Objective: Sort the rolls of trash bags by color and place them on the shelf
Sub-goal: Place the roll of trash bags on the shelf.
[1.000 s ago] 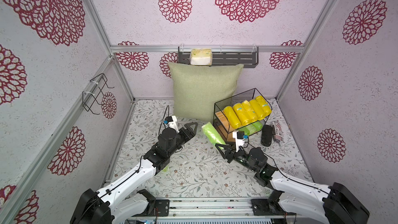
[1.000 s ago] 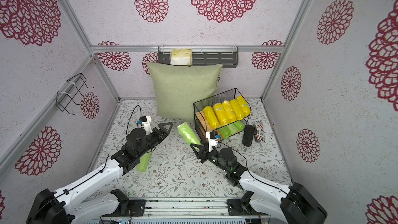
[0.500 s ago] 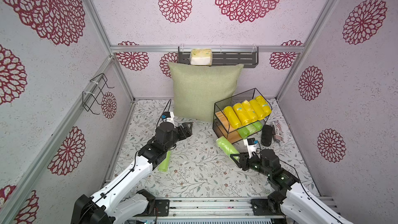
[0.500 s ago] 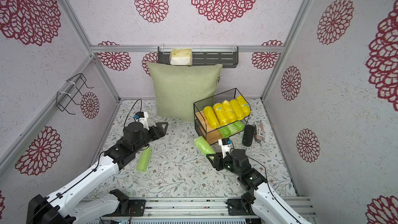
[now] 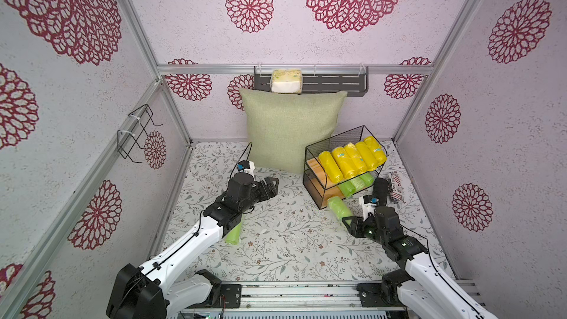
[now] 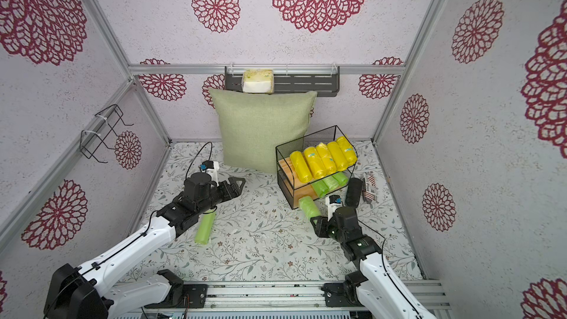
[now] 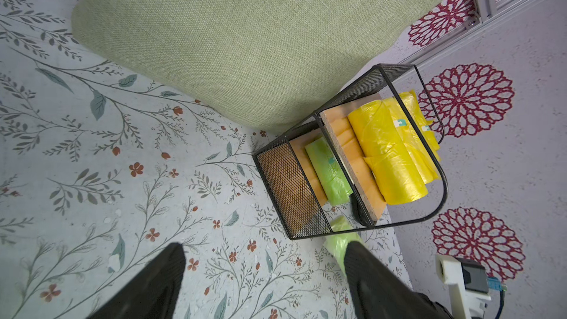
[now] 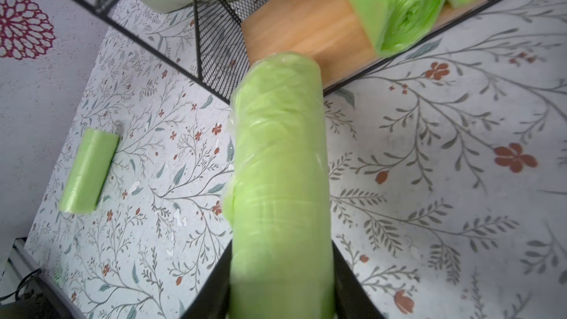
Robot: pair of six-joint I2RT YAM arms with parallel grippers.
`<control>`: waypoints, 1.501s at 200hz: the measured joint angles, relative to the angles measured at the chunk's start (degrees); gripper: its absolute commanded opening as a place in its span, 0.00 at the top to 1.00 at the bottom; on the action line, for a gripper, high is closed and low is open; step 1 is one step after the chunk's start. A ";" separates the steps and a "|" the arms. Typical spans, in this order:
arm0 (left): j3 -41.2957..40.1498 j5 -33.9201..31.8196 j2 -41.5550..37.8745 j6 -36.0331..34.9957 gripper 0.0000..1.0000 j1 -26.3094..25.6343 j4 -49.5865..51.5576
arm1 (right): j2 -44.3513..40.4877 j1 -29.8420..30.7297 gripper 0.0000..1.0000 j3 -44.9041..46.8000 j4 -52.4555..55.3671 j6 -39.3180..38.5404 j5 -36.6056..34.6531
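Observation:
The right gripper pushes outward next, slides the green roll onto the lower board's bare end [image 5: 334, 191] [image 8: 300, 30] and releases it. That gap lies outward of my fingers.
The shelf [image 5: 311, 176] stands at the right of the mat. Several yellow rolls [image 5: 352, 161] lie on its top board and three green rolls [image 5: 356, 184] on its lower board. My right gripper [image 5: 349, 220] is shut on a green roll [image 5: 337, 207], whose far end [image 8: 279, 69] sits at the front left corner of the lower board [image 8: 306, 26]. My left gripper [image 5: 270, 184] hangs open and empty over the mat, fingers [image 7: 171, 259] wide apart. Another green roll [image 6: 205, 228] lies on the mat beside the left arm.
A green pillow [image 5: 291, 130] leans on the back wall beside the shelf. A black cylinder [image 5: 380, 190] and a striped packet [image 5: 395, 187] lie right of the shelf. A dark wall rack [image 5: 331, 82] holds a pale packet [image 5: 287, 81]. A wire holder [image 5: 138, 133] hangs on the left wall.
My right gripper has carried the green roll rightward from mid-mat to the shelf's lower front corner. The left gripper has opened a little wider and stayed about where it was.

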State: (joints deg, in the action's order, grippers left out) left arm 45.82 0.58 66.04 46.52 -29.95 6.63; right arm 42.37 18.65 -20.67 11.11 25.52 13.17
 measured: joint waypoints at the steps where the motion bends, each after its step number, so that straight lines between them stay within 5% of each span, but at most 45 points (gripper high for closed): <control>1: 0.00 0.00 0.00 0.00 0.14 0.00 -0.02 | 0.15 -0.22 0.71 -0.02 -0.20 -0.11 0.00; 53: 0.00 0.50 0.66 0.02 0.13 0.00 -0.33 | 7.10 -3.30 0.67 2.14 -16.79 -1.97 1.05; 170: -0.02 1.27 0.74 0.28 0.13 0.00 -0.33 | 36.54 -3.61 0.62 5.29 -56.59 -0.17 2.03; 238: -0.17 1.99 0.98 0.85 0.13 0.00 -0.35 | 47.54 -4.15 0.55 3.43 -65.90 2.99 1.88; 300: -0.61 2.01 1.20 0.87 0.13 0.00 -0.39 | 46.14 -5.22 0.44 3.85 -66.73 4.59 1.57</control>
State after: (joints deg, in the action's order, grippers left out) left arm 45.21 2.59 67.24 47.40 -29.95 6.24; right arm 88.51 13.43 -16.82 -55.61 30.11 14.74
